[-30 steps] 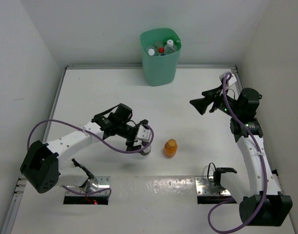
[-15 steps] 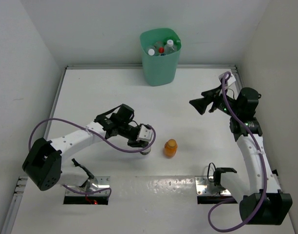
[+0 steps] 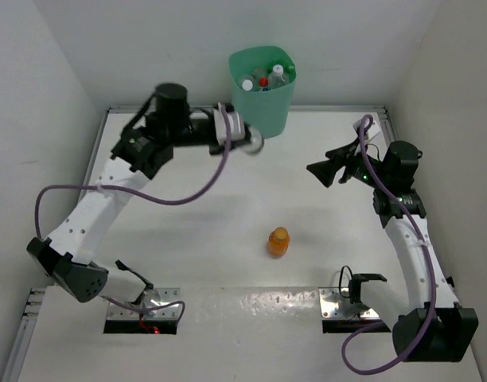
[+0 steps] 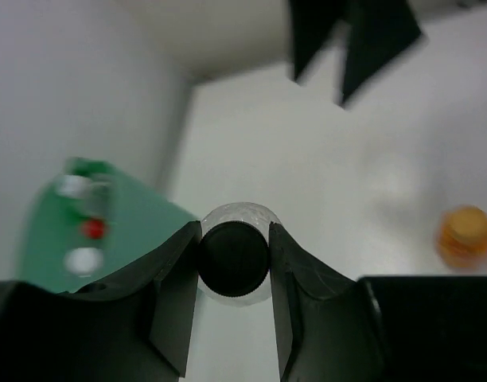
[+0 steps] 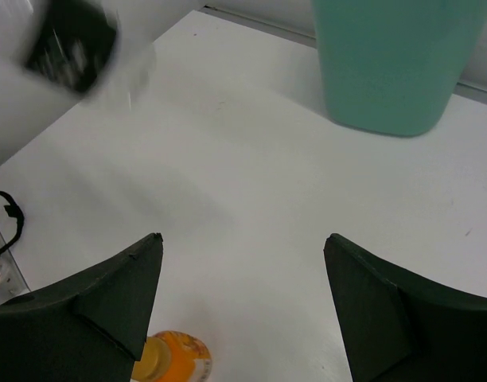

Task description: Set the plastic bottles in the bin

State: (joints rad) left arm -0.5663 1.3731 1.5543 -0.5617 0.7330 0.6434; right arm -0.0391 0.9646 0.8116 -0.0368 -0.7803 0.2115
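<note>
I will next swing my left gripper and turn it outward over the mint-green bin's opening (image 3: 255,67) (image 4: 79,213) to release the bottle's black cap, because the bottle hangs short of the bin's rim.
My left gripper (image 3: 248,142) is shut on a clear plastic bottle (image 4: 234,259) with a black cap, its fingers (image 4: 176,278) pressed on either side of the cap. It holds the bottle (image 3: 255,144) in the air just in front of the mint-green bin (image 3: 263,115). Several bottles (image 3: 263,79) with white and red caps lie inside the bin (image 4: 116,239). An orange bottle (image 3: 278,241) stands alone mid-table, also visible as the orange bottle (image 5: 176,362). My right gripper (image 3: 317,173) hangs open and empty on the right, and the right wrist view shows that gripper (image 5: 243,239) above bare table.
White walls close in the table on the left, back and right. The bin (image 5: 387,64) stands against the back wall. Two metal mounting plates (image 3: 339,304) and purple cables (image 3: 188,199) lie near the front edge by the arm bases.
The left gripper closed on the black-capped bottle beside the orange one, lifted it and swung it far back to the bin's front. The right arm barely moved.
</note>
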